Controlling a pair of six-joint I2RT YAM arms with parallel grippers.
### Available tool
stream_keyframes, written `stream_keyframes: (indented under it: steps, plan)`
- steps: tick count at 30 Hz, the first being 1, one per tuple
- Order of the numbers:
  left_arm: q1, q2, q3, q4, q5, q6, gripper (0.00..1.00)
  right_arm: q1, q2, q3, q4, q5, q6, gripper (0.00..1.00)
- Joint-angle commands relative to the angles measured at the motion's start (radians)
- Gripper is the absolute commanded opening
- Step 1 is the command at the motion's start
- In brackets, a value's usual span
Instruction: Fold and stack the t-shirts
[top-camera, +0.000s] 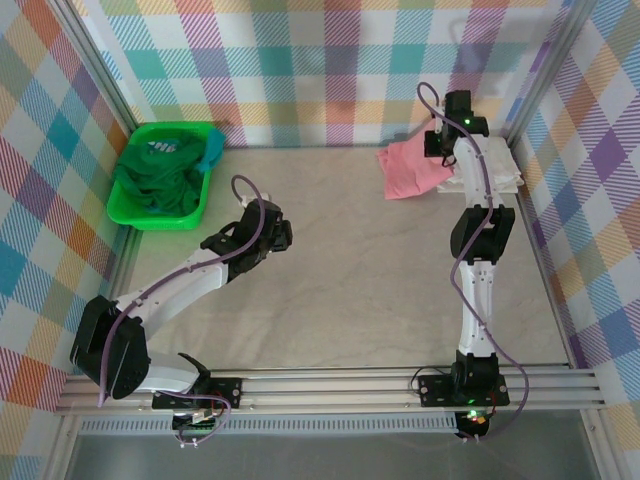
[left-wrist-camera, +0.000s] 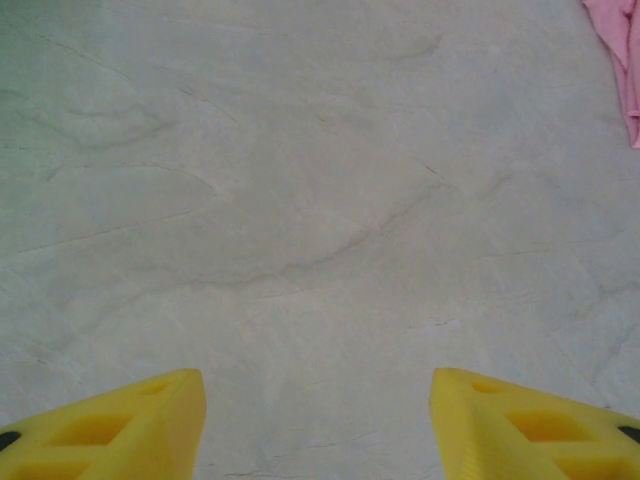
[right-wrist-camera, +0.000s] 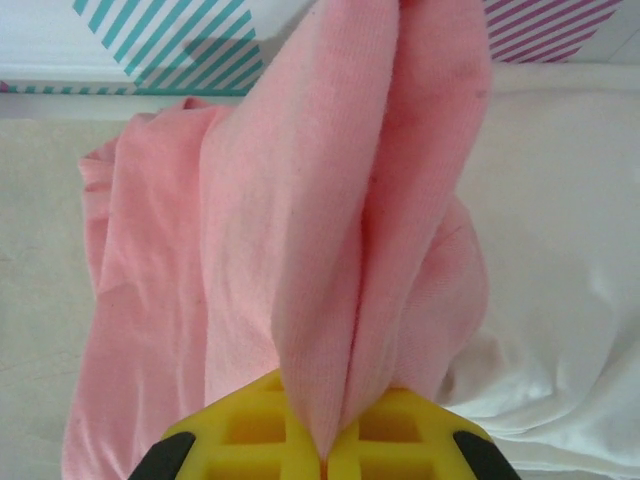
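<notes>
My right gripper holds the pink t-shirt's fold and will next move over the cream-white t-shirt (top-camera: 495, 168) toward the side, since pink cloth hangs over that t-shirt. Then it will let go of the fold.
A salmon-pink t-shirt (top-camera: 410, 170) lies bunched at the back right, partly over a folded cream-white t-shirt (top-camera: 495, 168). My right gripper (top-camera: 447, 140) is shut on a pinched fold of the pink t-shirt (right-wrist-camera: 330, 250), which rises between its yellow fingers (right-wrist-camera: 250, 430); the cream-white t-shirt (right-wrist-camera: 560, 280) lies to the right. My left gripper (top-camera: 268, 228) hovers over the bare tabletop left of centre, open with nothing between its yellow fingers (left-wrist-camera: 110, 430). A strip of the pink t-shirt (left-wrist-camera: 618, 55) shows at the top right corner. Dark green and teal t-shirts (top-camera: 158, 178) are heaped in the bin.
A bright green plastic bin (top-camera: 128, 210) stands at the back left against the checked wall. Metal frame rails (top-camera: 330, 385) run along the near edge and posts stand at the sides. The grey table surface (top-camera: 340, 280) stretches between the two arms.
</notes>
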Motion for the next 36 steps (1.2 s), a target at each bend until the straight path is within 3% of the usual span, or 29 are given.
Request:
stream_keyframes:
  steps: [1, 19, 36]
  plan:
    - [-0.004, 0.016, -0.01, -0.014, -0.026, 0.005, 0.61, -0.026, -0.055, 0.062, 0.063, 0.043, -0.069, 0.0]
    - [-0.005, 0.066, 0.005, -0.012, -0.017, -0.001, 0.61, -0.161, -0.091, 0.068, 0.114, 0.018, -0.047, 0.0]
    - [-0.006, 0.089, 0.03, -0.052, -0.041, 0.005, 0.61, -0.236, 0.009, 0.025, 0.226, 0.102, -0.01, 0.0]
